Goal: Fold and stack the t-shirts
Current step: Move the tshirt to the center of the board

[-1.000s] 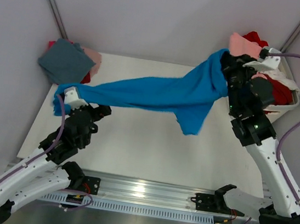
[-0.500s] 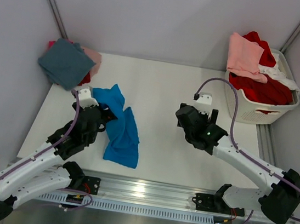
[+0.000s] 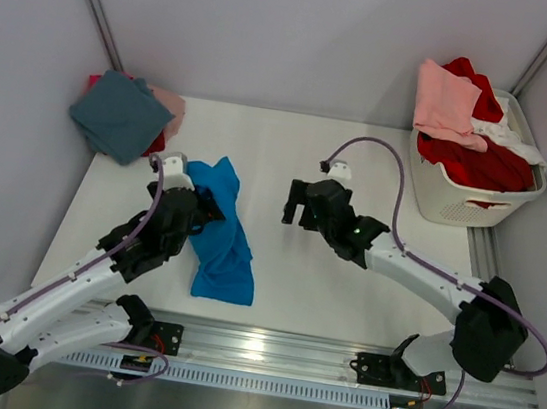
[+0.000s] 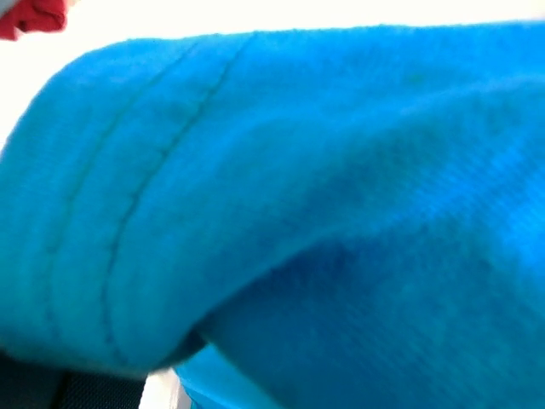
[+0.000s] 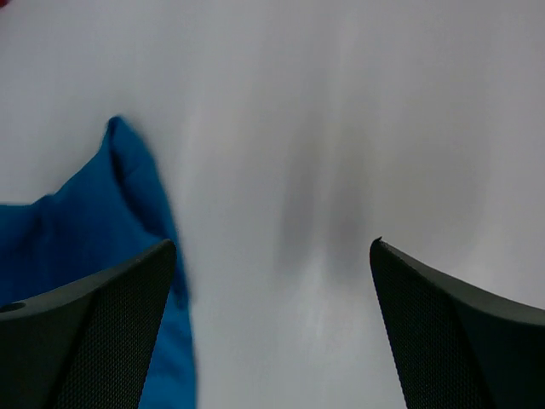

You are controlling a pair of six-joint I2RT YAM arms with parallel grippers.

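Note:
My right gripper crosses bare table next, back and down onto the blue t-shirt's side fold (image 3: 248,253) (image 5: 177,285), which lies below and to its left in the top view.
The bright blue t-shirt (image 3: 221,238) lies crumpled on the left half of the table (image 3: 342,294). My left gripper (image 3: 202,210) sits at the shirt's left edge with its fingers closed on the cloth. In the left wrist view blue cloth (image 4: 298,213) fills the frame and hides the jaws. My right gripper (image 3: 298,206) hangs open over bare table just right of the shirt, with nothing between its fingers (image 5: 272,247); the blue t-shirt's edge (image 5: 77,221) shows at the left of the right wrist view. Folded t-shirts, teal (image 3: 119,116) on top of pink (image 3: 172,104), are stacked at the back left.
A white slatted laundry basket (image 3: 455,203) stands at the back right, holding red (image 3: 481,161), pink (image 3: 443,101) and white shirts. Grey walls close in the back and both sides. A metal rail runs along the near edge.
A second ago the blue t-shirt hung stretched between both grippers. The right gripper let go and swung down to mid-table; the shirt dropped into a heap by the left gripper.

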